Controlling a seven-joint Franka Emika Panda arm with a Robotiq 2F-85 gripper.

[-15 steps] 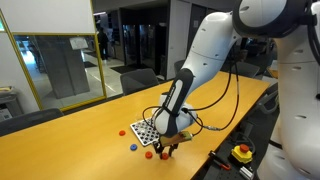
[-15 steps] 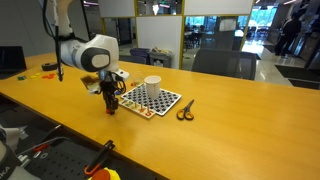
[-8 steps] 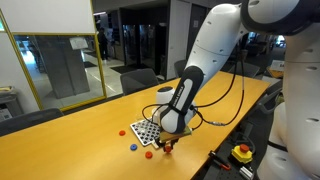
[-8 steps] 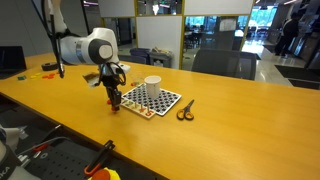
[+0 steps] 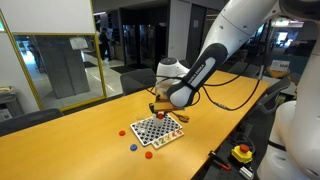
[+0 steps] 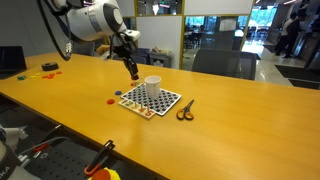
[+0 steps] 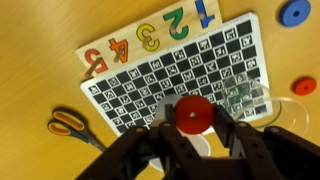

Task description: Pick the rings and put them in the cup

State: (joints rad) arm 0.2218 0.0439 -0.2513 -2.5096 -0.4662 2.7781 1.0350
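The red ring goes sideways over the opening of the white cup [image 6: 152, 86] next and my gripper releases it, because it still hangs beside the cup's rim.
In the wrist view my gripper [image 7: 192, 115] is shut on a red ring [image 7: 192, 110], held flat between the black fingers. Right under it shows the white cup [image 7: 165, 106], standing on the checkered board [image 7: 180, 70]. In both exterior views the gripper [image 5: 158, 106] [image 6: 133, 72] hangs in the air just above and beside the cup [image 6: 152, 86]. A blue ring [image 7: 295, 12] and another red ring [image 7: 304, 86] lie on the table beyond the board's edge, and both show in an exterior view as the red ring [image 5: 123, 131] and the blue ring [image 5: 133, 146].
Scissors [image 7: 68, 124] [image 6: 186, 110] with orange handles lie beside the board. Coloured number pieces [image 7: 150, 35] line one edge of the board. A red button on a yellow base [image 5: 242, 152] sits near the table's edge.
The gripper closed on a red ring down at the table beside the board, then rose and moved over the cup with the ring in it.
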